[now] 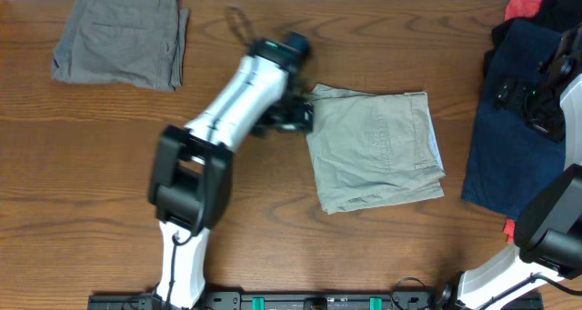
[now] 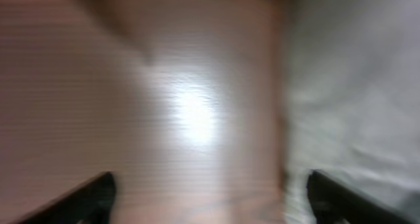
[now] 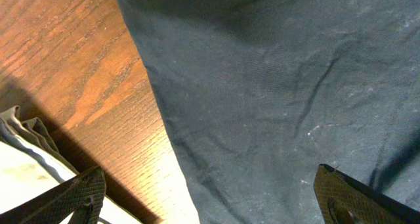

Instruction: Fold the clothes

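My left gripper lowers its open fingers onto the khaki shorts' side edge (image 1: 314, 150) (image 2: 295, 142) next, which lies below it and to its right in the overhead view.
Folded khaki shorts (image 1: 375, 151) lie in the middle of the table. My left gripper (image 1: 293, 117) is at their upper left corner; its blurred wrist view shows both fingers spread wide (image 2: 209, 196), one over bare wood, one over the khaki cloth (image 2: 354, 99), holding nothing. A dark navy garment (image 1: 509, 137) lies at the right. My right gripper (image 1: 532, 101) hovers over it, open (image 3: 209, 194), with the navy cloth (image 3: 282, 92) below and its edge between the fingers. A folded grey pair of shorts (image 1: 121, 37) lies at the far left.
Red and black clothes (image 1: 538, 8) are piled at the far right corner, behind the navy garment. A bit of red cloth (image 1: 510, 226) shows by the right arm's base. A thin cable loop (image 1: 238, 21) sticks out from the left arm's wrist.
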Motion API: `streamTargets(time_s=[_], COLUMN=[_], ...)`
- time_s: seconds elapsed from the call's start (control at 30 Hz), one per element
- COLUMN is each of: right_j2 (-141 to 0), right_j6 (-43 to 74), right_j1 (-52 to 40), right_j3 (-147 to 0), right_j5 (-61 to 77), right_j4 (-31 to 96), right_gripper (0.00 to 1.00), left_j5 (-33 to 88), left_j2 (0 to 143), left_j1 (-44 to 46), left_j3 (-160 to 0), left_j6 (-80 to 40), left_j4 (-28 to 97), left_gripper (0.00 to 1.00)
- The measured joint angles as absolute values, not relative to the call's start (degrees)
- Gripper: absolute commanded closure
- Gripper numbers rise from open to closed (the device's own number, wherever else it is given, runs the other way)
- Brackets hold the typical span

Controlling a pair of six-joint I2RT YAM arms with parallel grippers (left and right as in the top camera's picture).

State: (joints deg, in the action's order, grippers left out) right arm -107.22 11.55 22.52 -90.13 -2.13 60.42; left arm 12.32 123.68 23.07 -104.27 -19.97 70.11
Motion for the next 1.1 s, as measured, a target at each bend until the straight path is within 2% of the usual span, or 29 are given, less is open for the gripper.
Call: streamTargets(time_s=[0.17, 0.3, 0.67, 0.87, 1.03, 1.1], right_j2=[-107.22, -107.22, -107.22, -107.22, -107.22, -107.22], right_j6=[11.55, 11.55, 11.55, 11.55, 11.55, 11.55], right_j1=[22.52, 22.52, 22.52, 22.52, 22.46, 22.46], right_j3=[-90.13, -90.13, -90.13, -90.13, -90.13, -90.13], right_j5=[-2.13, -2.13, -2.13, -2.11, -2.11, -2.11], right_j4=[60.42, 60.40, 60.40, 60.40, 60.40, 60.42], right_gripper=[0.01, 0.01, 0.01, 0.01, 0.01, 0.01], left_j5=[20.97, 28.16, 47.99, 56.73, 59.57, 59.81], left_j2=[123.68, 123.68, 123.63, 123.31, 123.20, 123.20], left_j1=[13.89, 11.49, 12.56, 13.17, 14.92, 16.21], left_j3=[-104.16, -102.06, -83.64, -79.53, -78.06, -78.02], left_j6=[-13.96, -8.40, -1.21, -1.26, -1.21, -1.26], left_j4=[70.17, 68.86, 52.25, 44.66, 42.11, 41.34], left_gripper=[0.02, 0.02, 0.02, 0.01, 0.00, 0.08])
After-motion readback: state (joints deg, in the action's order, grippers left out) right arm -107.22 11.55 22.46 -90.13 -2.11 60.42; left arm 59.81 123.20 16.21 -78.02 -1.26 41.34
